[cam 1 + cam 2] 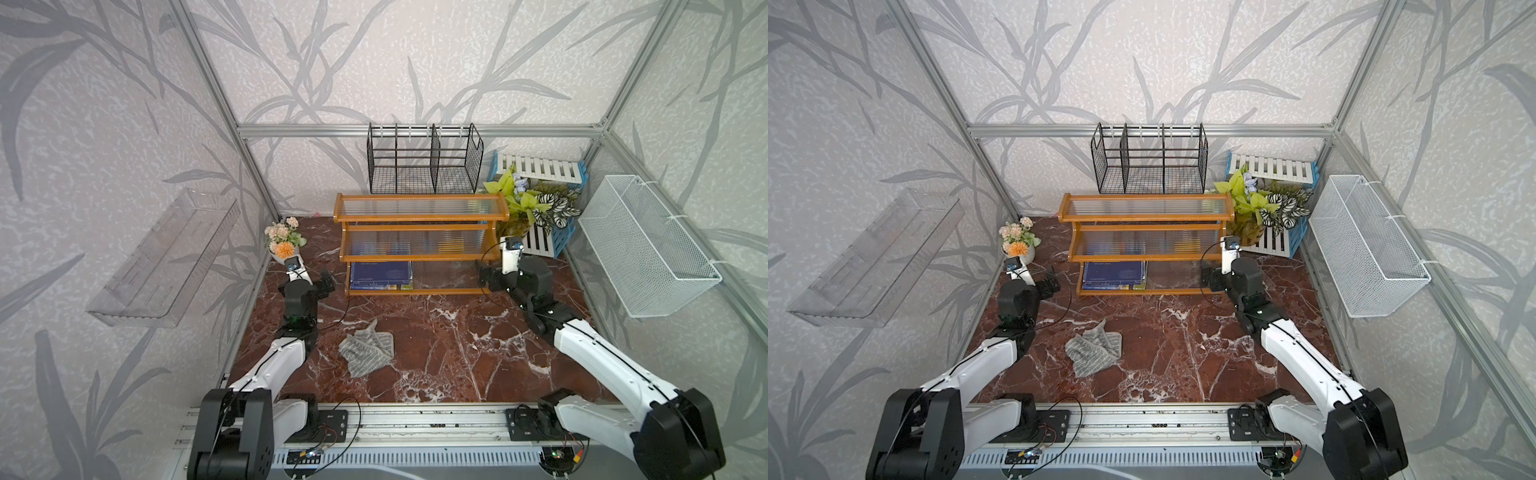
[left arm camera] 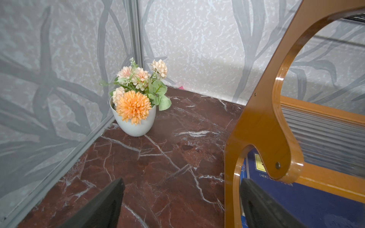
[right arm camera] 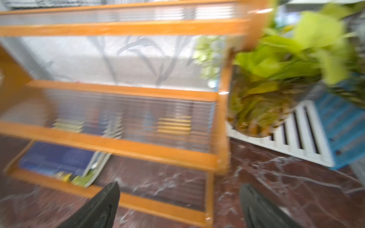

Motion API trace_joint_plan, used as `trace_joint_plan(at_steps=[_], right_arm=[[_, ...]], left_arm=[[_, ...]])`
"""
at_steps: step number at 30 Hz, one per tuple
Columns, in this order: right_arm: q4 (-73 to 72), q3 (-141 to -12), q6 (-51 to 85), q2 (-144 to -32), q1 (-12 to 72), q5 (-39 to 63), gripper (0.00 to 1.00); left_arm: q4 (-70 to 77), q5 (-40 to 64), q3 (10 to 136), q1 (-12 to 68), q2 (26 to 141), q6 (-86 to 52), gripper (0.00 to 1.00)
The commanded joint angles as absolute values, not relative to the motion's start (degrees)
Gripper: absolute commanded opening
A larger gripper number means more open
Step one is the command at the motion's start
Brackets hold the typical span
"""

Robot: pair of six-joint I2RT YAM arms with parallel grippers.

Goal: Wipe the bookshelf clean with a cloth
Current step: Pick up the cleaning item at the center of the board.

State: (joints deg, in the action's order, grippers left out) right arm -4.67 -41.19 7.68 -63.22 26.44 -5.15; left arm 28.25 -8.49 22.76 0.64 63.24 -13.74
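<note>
The robot's right gripper will next swing back from the bookshelf and down onto the cloth's crumpled middle, because the cloth lies below, toward the robot's base and left gripper.
The bookshelf stands at the back of the marble table, a stepped orange-brown frame with ribbed clear panels. The cloth, grey and white striped, lies crumpled on the table in front of it, apart from both arms. My left gripper is open by the shelf's left end. In the left wrist view the bookshelf's side frame shows between its fingers. My right gripper is open at the shelf's right end, with the bookshelf's lower rail ahead. That view is blurred.
A white flower pot sits in the back left corner. Books lie on the bottom tier. Behind are a black wire rack, a green plant and a slatted crate. A white wire basket and a clear wall shelf hang on the side walls.
</note>
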Motion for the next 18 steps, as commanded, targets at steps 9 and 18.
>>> trace_joint_plan(at_steps=[9,18], right_arm=[[-3.9,-47.7,12.9,-76.6,55.9,5.4,0.99],[-10.9,-55.6,14.6,-94.4,64.6,7.5,0.98]], left_arm=[[16.1,3.1,20.2,0.8,57.2,-29.1,0.95],[19.7,3.4,13.6,0.6,52.0,-34.7,0.96]])
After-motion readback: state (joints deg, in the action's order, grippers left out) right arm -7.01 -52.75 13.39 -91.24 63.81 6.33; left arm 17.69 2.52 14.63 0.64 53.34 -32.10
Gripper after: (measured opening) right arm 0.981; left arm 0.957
